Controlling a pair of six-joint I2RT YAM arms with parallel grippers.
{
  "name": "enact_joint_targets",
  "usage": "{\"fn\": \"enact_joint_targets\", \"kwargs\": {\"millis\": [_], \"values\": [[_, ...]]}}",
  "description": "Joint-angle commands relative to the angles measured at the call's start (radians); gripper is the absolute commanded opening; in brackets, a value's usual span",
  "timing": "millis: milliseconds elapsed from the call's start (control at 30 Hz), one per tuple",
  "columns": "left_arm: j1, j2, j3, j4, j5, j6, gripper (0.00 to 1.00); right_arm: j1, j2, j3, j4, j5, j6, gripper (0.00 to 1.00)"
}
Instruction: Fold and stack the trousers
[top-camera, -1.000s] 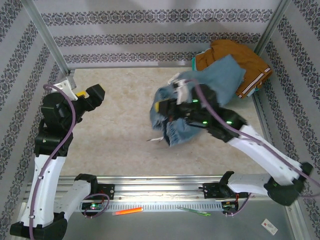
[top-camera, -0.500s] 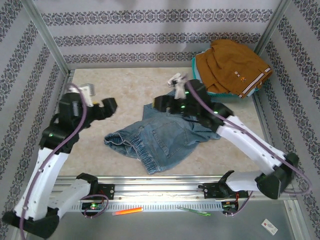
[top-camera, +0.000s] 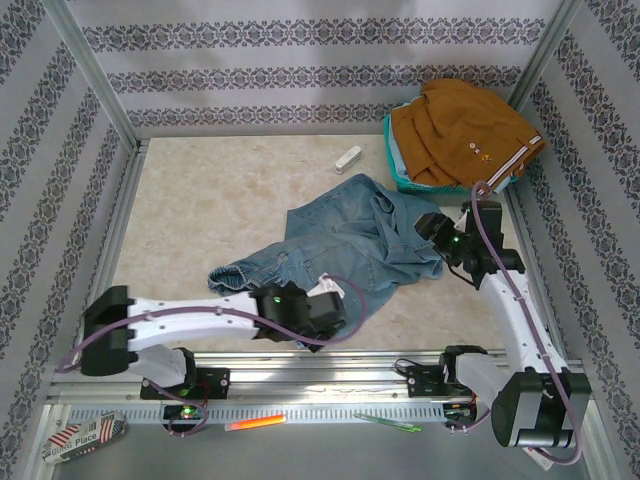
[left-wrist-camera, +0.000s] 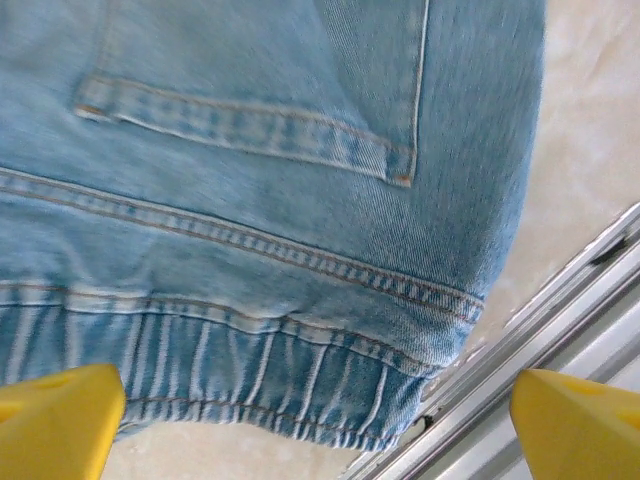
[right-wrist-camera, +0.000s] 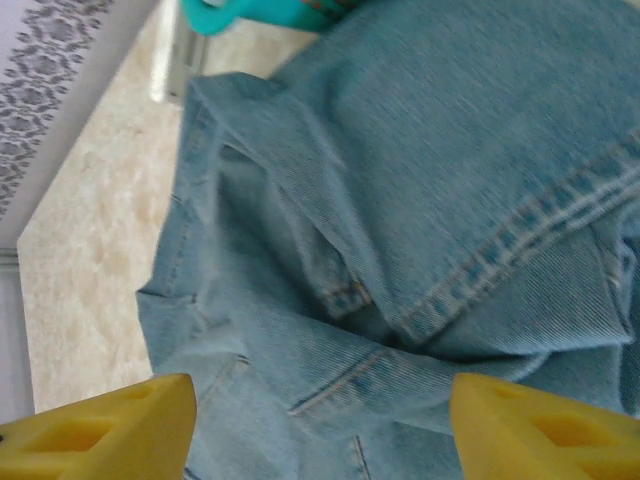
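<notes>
My left gripper will go down onto the gathered waistband end (left-wrist-camera: 388, 408) beside the metal front bar and close. The waistband end is below, between my open fingers.
The light blue denim trousers (top-camera: 345, 240) lie crumpled flat in the middle of the table, gathered waistband toward the front. My left gripper (top-camera: 328, 300) hovers low at the waistband's front right corner. In the left wrist view the gathered waistband (left-wrist-camera: 250, 370) and a back pocket lie below the left gripper (left-wrist-camera: 315, 430), which is open and holds nothing. My right gripper (top-camera: 432, 230) hangs over the trousers' right edge. The right wrist view has folded denim (right-wrist-camera: 400, 250) beneath the right gripper (right-wrist-camera: 320, 430), open and holding nothing.
A teal basket (top-camera: 392, 160) at the back right holds brown trousers (top-camera: 465, 125). A small white object (top-camera: 348, 158) lies behind the jeans. The metal front rail (top-camera: 330, 362) runs close to the waistband, also seen as rail (left-wrist-camera: 570, 310). Patterned walls enclose the table.
The right gripper let the lifted trousers drop onto the table and drew back to the right. The left arm swung from the back left down to the waistband at the front.
</notes>
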Motion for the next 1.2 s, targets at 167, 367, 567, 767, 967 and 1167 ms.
{"fn": "enact_joint_targets", "kwargs": {"millis": [167,367,567,767,967,1167], "values": [[-0.006,0.243,0.012,0.106,0.003,0.045,0.89,-0.071,0.004,-0.103,0.086,-0.14,0.006,0.71],[-0.005,0.364,0.028,0.122,0.03,0.05,0.38,-0.094,0.01,-0.125,0.068,-0.178,-0.025,0.7],[0.0,0.19,0.11,-0.001,-0.077,0.003,0.0,-0.111,-0.009,-0.132,0.059,-0.178,-0.041,0.69],[0.131,-0.204,0.22,-0.012,-0.087,0.034,0.0,-0.118,-0.033,-0.1,0.031,-0.162,-0.045,0.68],[0.401,-0.326,0.335,-0.05,-0.03,0.096,0.0,-0.117,-0.043,-0.101,0.029,-0.135,-0.025,0.69],[0.617,-0.346,0.372,-0.039,0.072,0.102,0.0,-0.106,-0.008,-0.157,0.079,-0.166,0.02,0.69]]}}
